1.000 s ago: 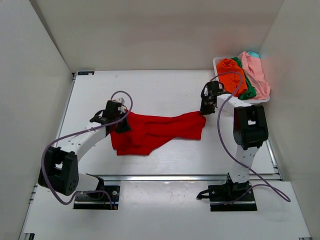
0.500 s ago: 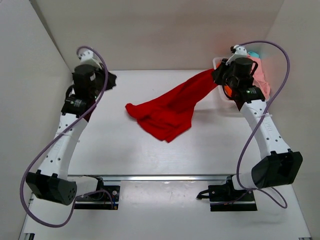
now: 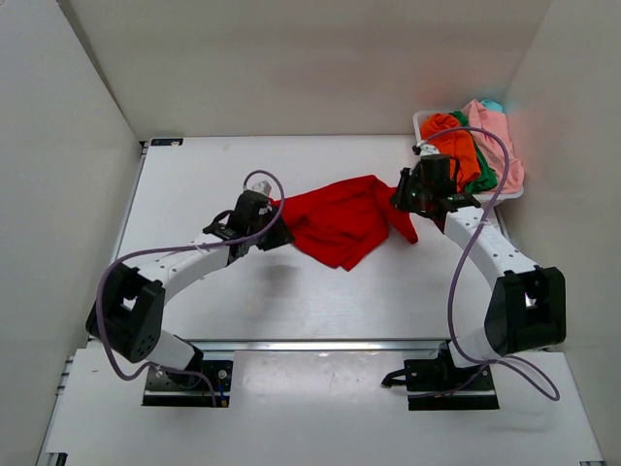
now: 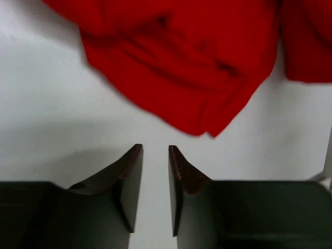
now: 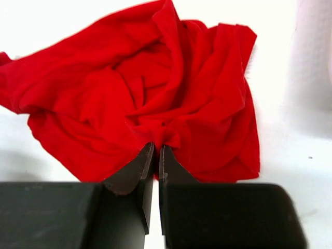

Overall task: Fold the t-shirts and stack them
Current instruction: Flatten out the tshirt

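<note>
Next, my right gripper rises up and back toward its own base, drawing the held fold along before releasing it, because the red t-shirt [image 3: 344,218] lies bunched.
The bright red t-shirt [image 3: 344,218] lies bunched on the white table, mid-table. My right gripper [image 3: 400,201] is at its right edge, and in the right wrist view the gripper [image 5: 157,147] is shut on a fold of the red t-shirt [image 5: 140,93]. My left gripper [image 3: 278,233] is at the shirt's left edge. In the left wrist view the gripper [image 4: 155,148] has its jaws a little apart with only bare table between them, and the red t-shirt [image 4: 187,62] lies just beyond the tips. Orange [image 3: 456,136], green [image 3: 483,177], pale pink [image 3: 497,136] and teal [image 3: 493,103] shirts sit heaped in the basket.
The white plastic basket [image 3: 419,119] stands at the far right corner, just behind my right gripper. White walls close in the table on the left, back and right. A metal rail [image 3: 320,343] runs along the near edge, in front of the arm bases.
Both arms have come down from a raised pose. The red shirt, which hung stretched from the right gripper, now lies bunched on the table. The left gripper moved in to its left edge.
</note>
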You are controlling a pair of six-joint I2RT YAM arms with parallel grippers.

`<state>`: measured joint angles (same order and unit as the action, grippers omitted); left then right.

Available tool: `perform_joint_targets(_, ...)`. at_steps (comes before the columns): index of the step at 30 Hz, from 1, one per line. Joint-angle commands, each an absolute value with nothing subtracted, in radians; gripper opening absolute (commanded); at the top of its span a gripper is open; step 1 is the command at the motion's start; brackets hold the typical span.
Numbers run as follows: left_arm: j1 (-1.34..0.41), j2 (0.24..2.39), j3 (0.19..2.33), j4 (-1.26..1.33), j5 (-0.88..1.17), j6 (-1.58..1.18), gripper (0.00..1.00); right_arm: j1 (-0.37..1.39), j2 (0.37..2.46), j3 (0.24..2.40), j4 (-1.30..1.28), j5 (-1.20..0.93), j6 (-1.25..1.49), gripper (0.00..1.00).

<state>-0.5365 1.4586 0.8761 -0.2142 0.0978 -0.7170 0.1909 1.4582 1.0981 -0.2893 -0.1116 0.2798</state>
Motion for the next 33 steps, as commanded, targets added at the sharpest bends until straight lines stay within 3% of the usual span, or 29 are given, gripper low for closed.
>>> perform_joint_targets(1,-0.477,1.469,0.937,-0.121,-0.061,-0.747,0.39,0.193,1.457,1.108,-0.206,-0.133,0.291,0.01)
perform_joint_targets(15,-0.445,1.799,1.077,-0.014,-0.127,-0.745,0.50,0.156,1.548,1.161,-0.192,-0.198,0.284,0.01)
perform_joint_targets(22,-0.411,1.833,1.155,0.048,-0.161,-0.733,0.48,0.152,1.566,1.161,-0.193,-0.215,0.285,0.00)
perform_joint_targets(23,-0.416,1.829,1.160,0.049,-0.163,-0.732,0.46,0.155,1.574,1.160,-0.193,-0.216,0.284,0.00)
perform_joint_targets(27,-0.396,1.822,1.172,0.023,-0.130,-0.715,0.06,0.163,1.554,1.155,-0.208,-0.221,0.285,0.00)
perform_joint_targets(28,-0.394,1.807,1.175,0.023,-0.129,-0.704,0.01,0.161,1.551,1.170,-0.209,-0.227,0.284,0.00)
perform_joint_targets(33,-0.354,1.581,1.152,-0.024,-0.153,-0.690,0.00,0.167,1.467,1.216,-0.265,-0.196,0.279,0.00)
